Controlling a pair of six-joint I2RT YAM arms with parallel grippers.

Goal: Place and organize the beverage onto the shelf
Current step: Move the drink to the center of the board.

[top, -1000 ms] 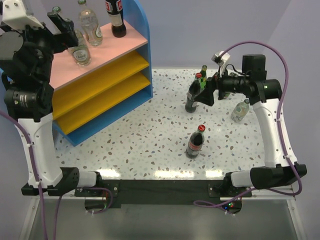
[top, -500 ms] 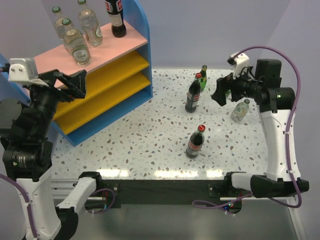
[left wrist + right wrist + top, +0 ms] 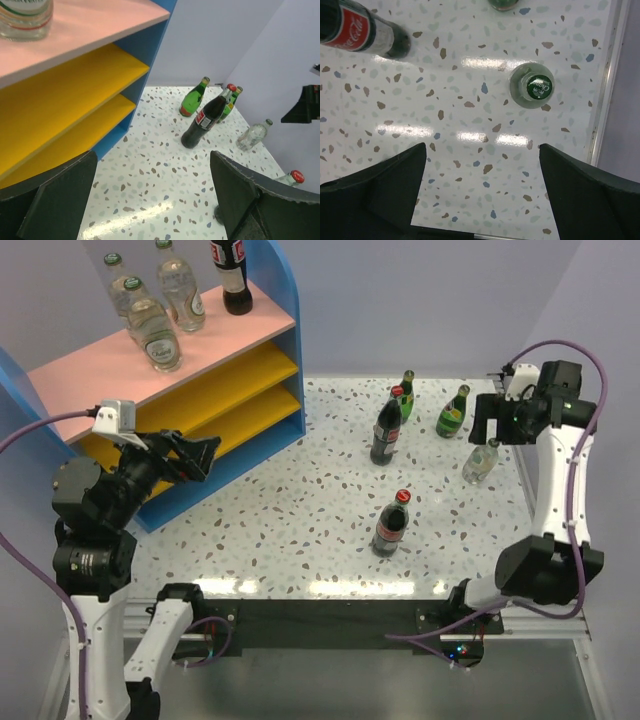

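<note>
My right gripper moves away from my base and toward the table's side edge next, then lowers onto the clear bottle's green cap [image 3: 493,443] [image 3: 539,87].
The shelf [image 3: 285,340] stands at the back left; its pink top carries three clear green-capped bottles [image 3: 157,336] and a cola bottle [image 3: 232,275]. On the table stand a cola bottle [image 3: 386,430] with a green bottle [image 3: 406,388] behind it, another green bottle [image 3: 452,412], a clear bottle [image 3: 480,462] and a nearer cola bottle [image 3: 391,525]. My left gripper [image 3: 195,455] hangs open and empty in front of the yellow boards [image 3: 75,85]. My right gripper [image 3: 497,425] is open and empty, pointing down just short of the clear bottle's green cap [image 3: 538,86].
The table's right edge [image 3: 602,100] runs close beside the clear bottle. In the left wrist view the cola bottle [image 3: 205,120] and both green bottles [image 3: 192,98] stand clustered ahead, with the clear one [image 3: 252,135] to their right.
My left arm has dropped from the shelf top to the front of the lower boards. My right arm has pulled back from the cola bottle to the right edge, uncovering a green bottle.
</note>
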